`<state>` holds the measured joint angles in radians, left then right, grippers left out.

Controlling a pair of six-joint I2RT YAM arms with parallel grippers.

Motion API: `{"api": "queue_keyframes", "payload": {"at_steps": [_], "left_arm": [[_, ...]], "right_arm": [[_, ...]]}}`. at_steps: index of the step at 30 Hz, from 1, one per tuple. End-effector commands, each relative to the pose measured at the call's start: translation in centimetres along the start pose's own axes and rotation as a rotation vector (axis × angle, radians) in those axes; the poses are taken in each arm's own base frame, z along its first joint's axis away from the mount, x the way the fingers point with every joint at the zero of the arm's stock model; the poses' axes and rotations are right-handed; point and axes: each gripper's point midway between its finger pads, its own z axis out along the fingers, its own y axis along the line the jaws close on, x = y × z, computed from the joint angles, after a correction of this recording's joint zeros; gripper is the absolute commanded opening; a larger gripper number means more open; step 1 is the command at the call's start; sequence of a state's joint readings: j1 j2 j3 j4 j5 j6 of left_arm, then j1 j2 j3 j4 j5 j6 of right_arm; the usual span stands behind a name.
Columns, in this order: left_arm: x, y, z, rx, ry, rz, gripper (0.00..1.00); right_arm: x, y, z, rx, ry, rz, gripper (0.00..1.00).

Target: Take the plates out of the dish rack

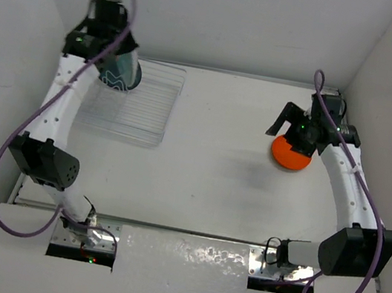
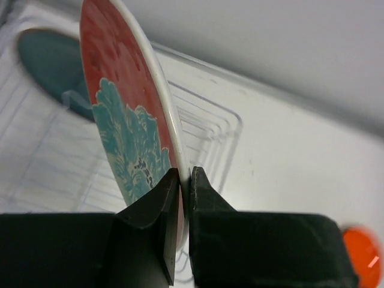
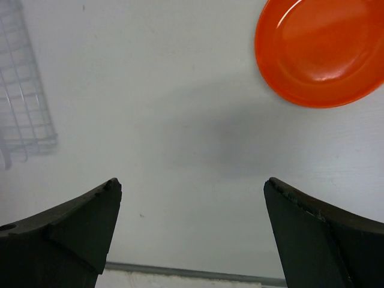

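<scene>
The left gripper carries the patterned plate over the bare tabletop beside the rack next, then lowers and releases. That tabletop lies right of the left gripper in the top view.
My left gripper (image 2: 185, 174) is shut on the upper rim of the half red, half teal patterned plate (image 2: 129, 114) and holds it upright on edge over the dish rack (image 2: 207, 129). The top view shows that gripper (image 1: 114, 50) with the plate (image 1: 121, 74) at the rack's (image 1: 143, 104) far left corner. The dark teal plate (image 2: 48, 63) leans in the rack behind it. The orange plate (image 1: 290, 155) lies flat on the table at the right, also in the right wrist view (image 3: 318, 51). My right gripper (image 3: 192, 183) is open and empty just left of it. The yellow-gold plate is out of view.
White walls close the table on the left, back and right. The rack's right edge (image 3: 24, 102) shows at the left of the right wrist view. The orange plate also shows far right in the left wrist view (image 2: 363, 255).
</scene>
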<state>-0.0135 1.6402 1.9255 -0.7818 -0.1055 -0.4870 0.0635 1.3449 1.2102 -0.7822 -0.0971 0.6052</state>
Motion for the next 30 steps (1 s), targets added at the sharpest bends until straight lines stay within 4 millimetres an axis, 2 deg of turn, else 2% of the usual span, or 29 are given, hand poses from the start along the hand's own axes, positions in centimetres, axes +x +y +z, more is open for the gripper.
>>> {"api": "queue_keyframes", "payload": {"at_steps": [1,2,3,4,5,7,8,10,11,13,14,15,17,19,21,23,24,26,27,30], "left_arm": [[-2.3,-16.0,-9.2,0.432,-0.297,0.435,0.0],[-1.1,-17.4,-9.8,0.454,-0.287,0.445,0.0],[1.7,-20.3,-11.3,0.518,-0.273,0.546,0.0],[3.0,-21.4,-12.1,0.534,-0.272,0.606,0.0],[5.9,-23.3,-12.6,0.54,-0.265,0.704,0.0],[9.6,-25.0,-12.9,0.566,-0.233,0.808,0.0],[12.2,-26.1,-13.2,0.566,-0.226,0.868,0.0],[15.3,-27.0,-12.8,0.584,-0.19,0.912,0.0],[17.7,-27.9,-12.8,0.602,-0.165,0.945,0.0],[20.3,-28.5,-12.4,0.61,-0.145,0.982,0.0],[22.5,-28.9,-12.0,0.6,-0.13,1.018,0.0],[23.4,-29.1,-11.8,0.593,-0.127,1.03,0.0],[25.9,-29.0,-10.7,0.561,-0.107,1.064,0.0],[27.0,-28.9,-9.9,0.528,-0.108,1.079,0.0],[27.9,-28.0,-8.7,0.465,-0.117,1.121,0.0],[27.5,-26.0,-7.1,0.329,-0.157,1.184,0.0],[28.2,-24.5,-6.1,0.276,-0.156,1.212,0.0],[28.7,-23.2,-5.2,0.245,-0.143,1.225,0.0],[29.8,-22.5,-4.8,0.254,-0.113,1.24,0.0],[32.5,-22.0,-4.4,0.312,-0.04,1.252,0.0]], "right_arm": [[-4.2,0.1,-4.3,0.081,-0.155,0.016,0.99],[-4.7,-0.8,-5.4,0.138,-0.187,0.035,0.99],[-4.5,-1.9,-6.8,0.205,-0.207,0.058,0.99],[-5.5,-2.9,-9.1,0.255,-0.314,0.094,0.99],[-5.5,-3.6,-10.3,0.279,-0.356,0.116,0.99],[-5.5,-4.4,-12.7,0.309,-0.433,0.163,0.99],[-4.9,-5.7,-14.6,0.364,-0.469,0.18,0.99],[-4.5,-6.9,-16.3,0.411,-0.512,0.209,0.99],[-4.4,-7.8,-18.1,0.444,-0.57,0.223,0.99],[-4.2,-8.4,-19.6,0.462,-0.612,0.236,0.99],[-4.0,-8.8,-20.5,0.484,-0.635,0.243,0.99],[-4.0,-8.9,-21.7,0.474,-0.666,0.247,0.99],[-3.8,-9.1,-22.8,0.478,-0.691,0.253,0.99],[-3.7,-9.2,-24.4,0.471,-0.729,0.254,0.99],[-3.5,-9.3,-24.7,0.467,-0.731,0.251,0.99],[-3.3,-9.2,-24.8,0.456,-0.725,0.249,0.99],[-3.0,-9.0,-24.5,0.441,-0.713,0.245,0.99],[-2.7,-8.9,-24.4,0.426,-0.707,0.245,0.99],[-2.6,-8.8,-24.2,0.42,-0.702,0.244,0.99],[-2.6,-8.3,-23.8,0.388,-0.693,0.236,0.99]]}}
